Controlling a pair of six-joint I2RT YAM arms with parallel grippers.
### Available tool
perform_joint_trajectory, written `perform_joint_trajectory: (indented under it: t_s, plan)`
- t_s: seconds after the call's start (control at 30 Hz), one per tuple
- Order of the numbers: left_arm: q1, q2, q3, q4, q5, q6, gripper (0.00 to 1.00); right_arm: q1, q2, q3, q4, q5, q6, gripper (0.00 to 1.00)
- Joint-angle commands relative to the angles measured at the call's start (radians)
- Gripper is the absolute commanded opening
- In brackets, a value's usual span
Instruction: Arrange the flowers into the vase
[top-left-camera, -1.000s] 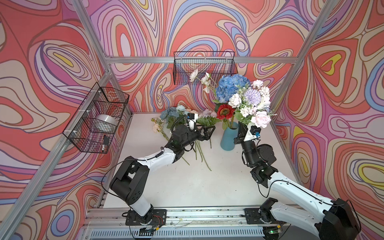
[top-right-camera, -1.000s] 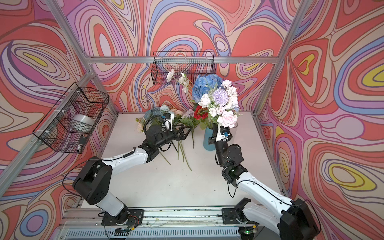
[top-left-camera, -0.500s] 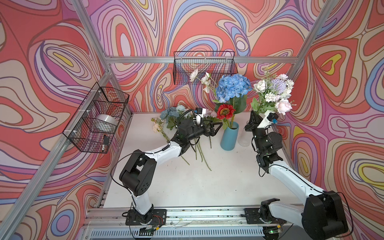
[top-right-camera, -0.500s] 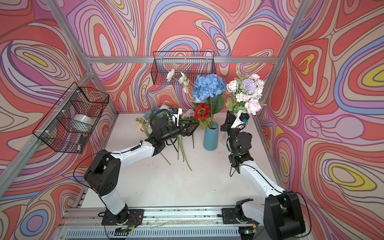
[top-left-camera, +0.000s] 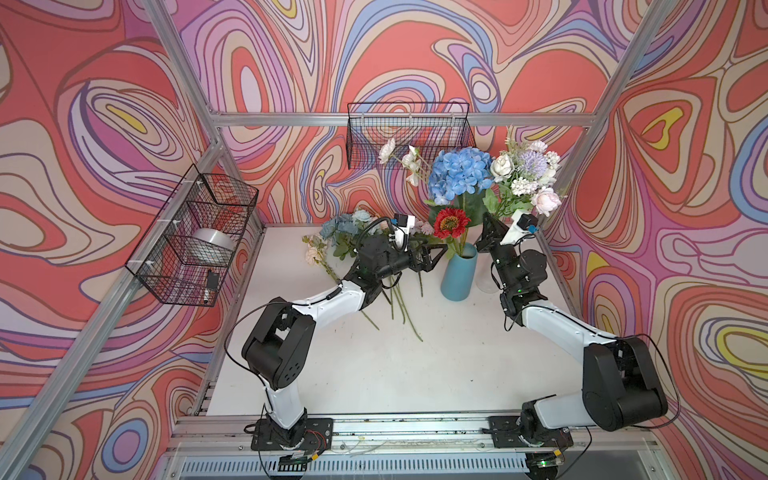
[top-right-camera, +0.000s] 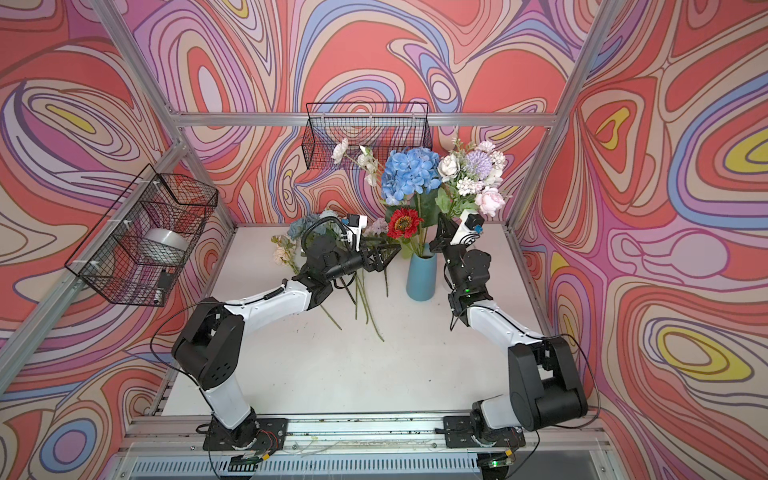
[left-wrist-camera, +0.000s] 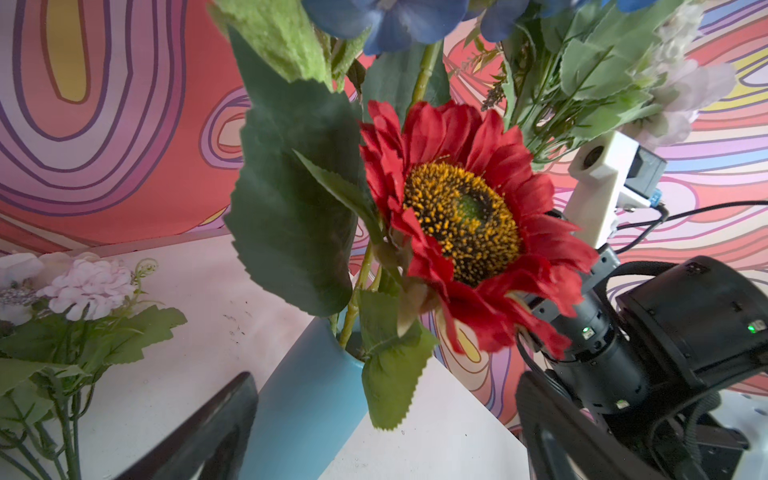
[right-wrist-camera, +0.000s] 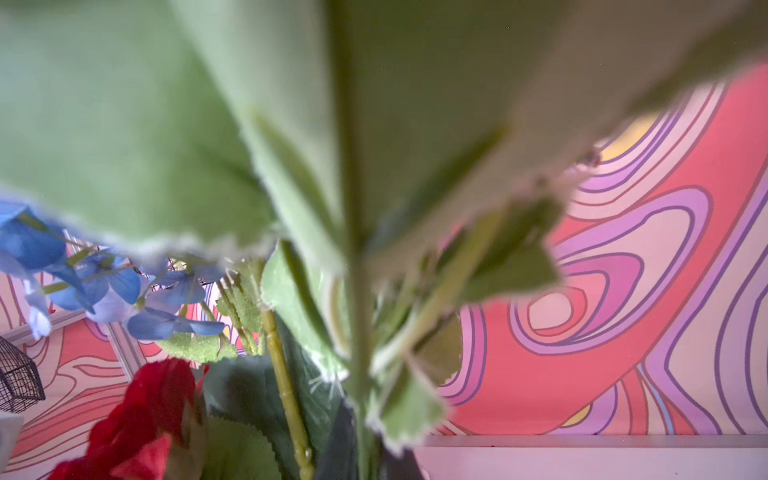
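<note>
My right gripper moves down toward the opening of the blue vase (top-left-camera: 459, 276) next and releases the bunch's stem there, since that opening sits below the gripper.
The blue vase (top-left-camera: 459, 276) (top-right-camera: 422, 276) stands at the back of the white table. It holds a blue hydrangea (top-left-camera: 459, 174), a red sunflower (top-left-camera: 451, 222) and white blossoms (top-left-camera: 409, 160). My right gripper (top-left-camera: 492, 230) is shut on the stem of a lilac, white and pink bunch (top-left-camera: 525, 178), held up just right of the vase. That stem (right-wrist-camera: 357, 332) fills the right wrist view. My left gripper (top-left-camera: 434, 253) stands open beside the vase's left side. In the left wrist view the vase (left-wrist-camera: 299, 399) sits between its fingers (left-wrist-camera: 208, 432), with the sunflower (left-wrist-camera: 461, 216) above.
Loose flowers lie left of the vase: dusty-blue roses (top-left-camera: 343, 224), a cream bloom (top-left-camera: 313, 251), pink blossoms (left-wrist-camera: 89, 282) and long stems (top-left-camera: 399, 299). A clear glass (top-left-camera: 486, 282) stands right of the vase. Wire baskets hang on the back wall (top-left-camera: 409, 133) and the left wall (top-left-camera: 195, 237).
My right gripper swung the bunch away from the hydrangea to the right, then back a little toward the vase. The left gripper edged right, closer to the vase.
</note>
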Motion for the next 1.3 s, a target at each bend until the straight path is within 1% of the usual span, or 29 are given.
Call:
perform_joint_trajectory:
  t_s: [0.0, 0.1, 0.3, 0.47, 0.57, 0.87, 0.9, 0.93, 1.07, 1.27]
  plan:
    - [-0.004, 0.017, 0.03, 0.0, 0.006, 0.008, 1.0, -0.008, 0.031, -0.016, 0.055, -0.03, 0.021, 0.0]
    - [-0.004, 0.017, 0.031, 0.003, 0.006, 0.005, 1.0, -0.01, 0.06, -0.025, 0.068, -0.043, 0.022, 0.0]
    - [-0.004, 0.014, 0.025, 0.014, 0.007, 0.001, 1.0, -0.011, 0.09, -0.079, 0.124, -0.014, 0.009, 0.0]
    - [-0.003, 0.011, 0.02, 0.017, 0.01, -0.002, 1.0, -0.011, 0.115, -0.096, 0.138, -0.052, 0.012, 0.0]
    - [-0.004, 0.013, 0.022, 0.02, 0.009, -0.006, 1.0, -0.011, 0.121, -0.096, 0.112, -0.062, 0.007, 0.0]
    - [-0.005, 0.034, 0.036, 0.044, 0.03, -0.029, 1.0, -0.011, 0.121, -0.082, -0.026, -0.082, -0.06, 0.0]
    - [-0.006, 0.036, 0.037, 0.05, 0.036, -0.028, 1.0, -0.011, 0.116, -0.082, -0.04, -0.087, -0.067, 0.01]
    - [-0.007, 0.037, 0.037, 0.054, 0.041, -0.029, 1.0, -0.011, 0.11, -0.083, -0.052, -0.091, -0.071, 0.04]
    - [-0.011, 0.045, 0.045, 0.058, 0.053, -0.019, 1.0, -0.011, 0.083, -0.08, -0.105, -0.091, -0.094, 0.2]
    - [-0.013, 0.055, 0.052, 0.064, 0.05, -0.022, 1.0, -0.011, 0.028, -0.055, -0.224, -0.086, -0.139, 0.32]
